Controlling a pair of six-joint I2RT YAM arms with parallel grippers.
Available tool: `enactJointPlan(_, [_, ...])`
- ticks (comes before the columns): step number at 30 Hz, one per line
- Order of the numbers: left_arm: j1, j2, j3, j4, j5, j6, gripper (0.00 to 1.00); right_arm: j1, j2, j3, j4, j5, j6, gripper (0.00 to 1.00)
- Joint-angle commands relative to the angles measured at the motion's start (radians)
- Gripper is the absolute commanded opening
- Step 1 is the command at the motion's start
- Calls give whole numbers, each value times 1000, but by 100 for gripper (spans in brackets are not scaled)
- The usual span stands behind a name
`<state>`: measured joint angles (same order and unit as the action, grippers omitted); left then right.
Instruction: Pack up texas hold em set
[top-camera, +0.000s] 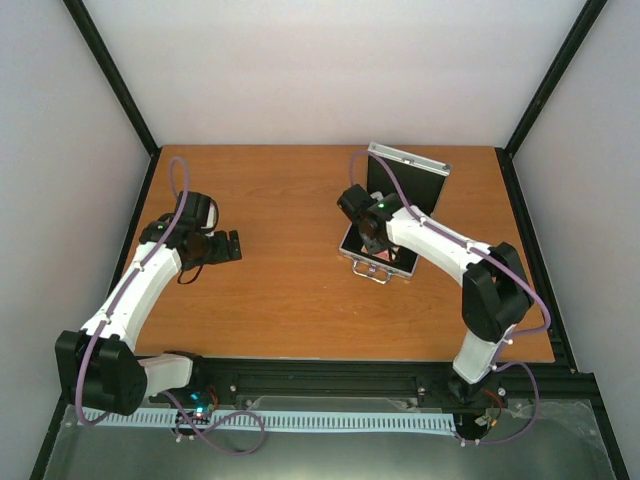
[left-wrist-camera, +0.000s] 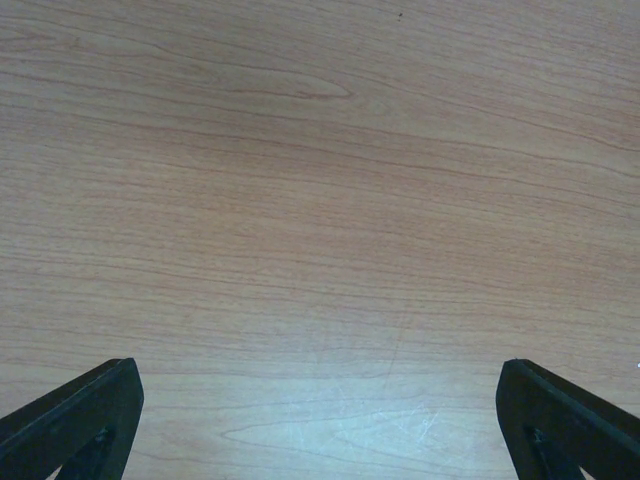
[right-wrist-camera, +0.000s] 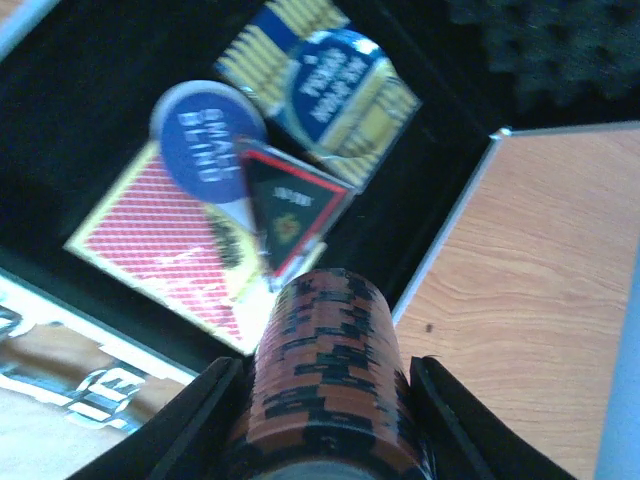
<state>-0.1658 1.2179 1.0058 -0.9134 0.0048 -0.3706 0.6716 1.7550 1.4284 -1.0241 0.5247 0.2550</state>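
Observation:
The case has bare lining near the lid, between the blue-gold deck (right-wrist-camera: 255, 50) and its silver rim, so my right gripper should next lower there and release the dark cylinder.
The silver case (top-camera: 352, 252) lies open at the table's middle right, lid (top-camera: 410, 172) raised. My right gripper (top-camera: 368, 238) hovers over it, shut on a dark cylinder of stacked orange-and-black chips (right-wrist-camera: 325, 380); the gripper (right-wrist-camera: 325, 425) shows in the right wrist view. Inside, on the black lining (right-wrist-camera: 80, 110), lie the red deck (right-wrist-camera: 150, 240), the blue-gold deck (right-wrist-camera: 255, 50), a blue chip (right-wrist-camera: 205, 140), a second blue disc (right-wrist-camera: 330, 90) and the black triangle (right-wrist-camera: 290, 205). Red dice are not visible. My left gripper (top-camera: 228, 247) is open over bare wood (left-wrist-camera: 320, 200).
The case's silver rim (right-wrist-camera: 440, 240) runs just right of the held chip stack, with bare table (right-wrist-camera: 540, 300) beyond it. Grey foam (right-wrist-camera: 545, 45) lines the lid. Black frame rails (top-camera: 530, 260) border the table.

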Motion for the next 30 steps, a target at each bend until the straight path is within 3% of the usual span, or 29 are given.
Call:
enactJointPlan(1, [-5,-15,5,8,12,-9,100,-52,-87,-81,151,187,44,3])
enactJointPlan(12, [-4,13,-9,20,1,-11,100,-178,-93,-217,382,188,-56,3])
enactJointPlan(30, [-5,118,41,45,-9,-11,100,-243,50,-237,598,181,-97,3])
